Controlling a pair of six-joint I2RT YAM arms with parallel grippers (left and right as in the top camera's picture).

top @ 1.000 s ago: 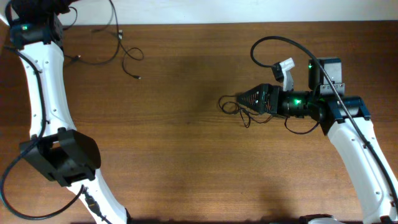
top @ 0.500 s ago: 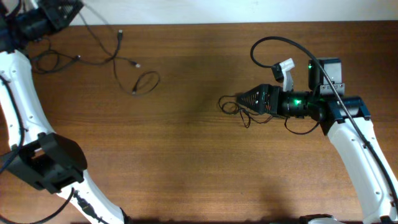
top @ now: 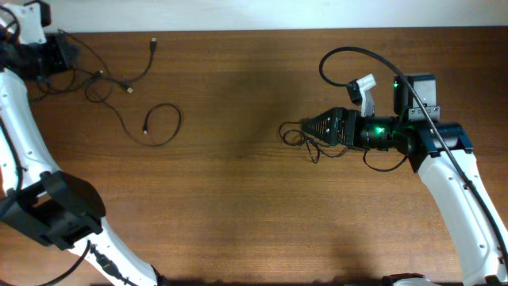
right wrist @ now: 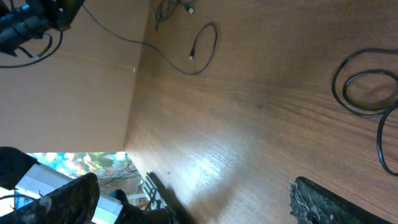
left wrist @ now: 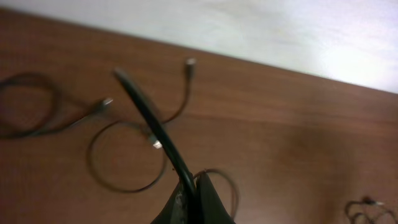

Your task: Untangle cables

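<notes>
The held cable still crosses the other cord, so the left gripper needs to move back and down toward the bare tabletop nearer the base and release the cable.
At the table's back left, my left gripper (top: 71, 54) is shut on one of the thin black cables (top: 103, 79). The left wrist view shows the fingertips (left wrist: 186, 200) pinched on a cord (left wrist: 149, 121) that rises up and to the left. Below it a loose loop (top: 163, 125) lies flat, with small plug ends (left wrist: 189, 62) spread round it. A second small knot of cable (top: 298, 135) lies just in front of my right gripper (top: 311, 127). That gripper is turned on its side and stands open and empty (right wrist: 193, 205). The knot's coils (right wrist: 367, 87) lie beyond the rough pad (right wrist: 329, 205).
The table's back edge meets a pale wall (left wrist: 280, 31) just behind the left gripper. My right arm's thicker black cable (top: 341, 59) arcs over the table at the back right. The left arm's base (top: 55, 214) stands at the front left.
My left gripper swung along the back left edge with the cord in it. The loose loop slid toward the front and left, and the strands spread out. The right arm stayed still.
</notes>
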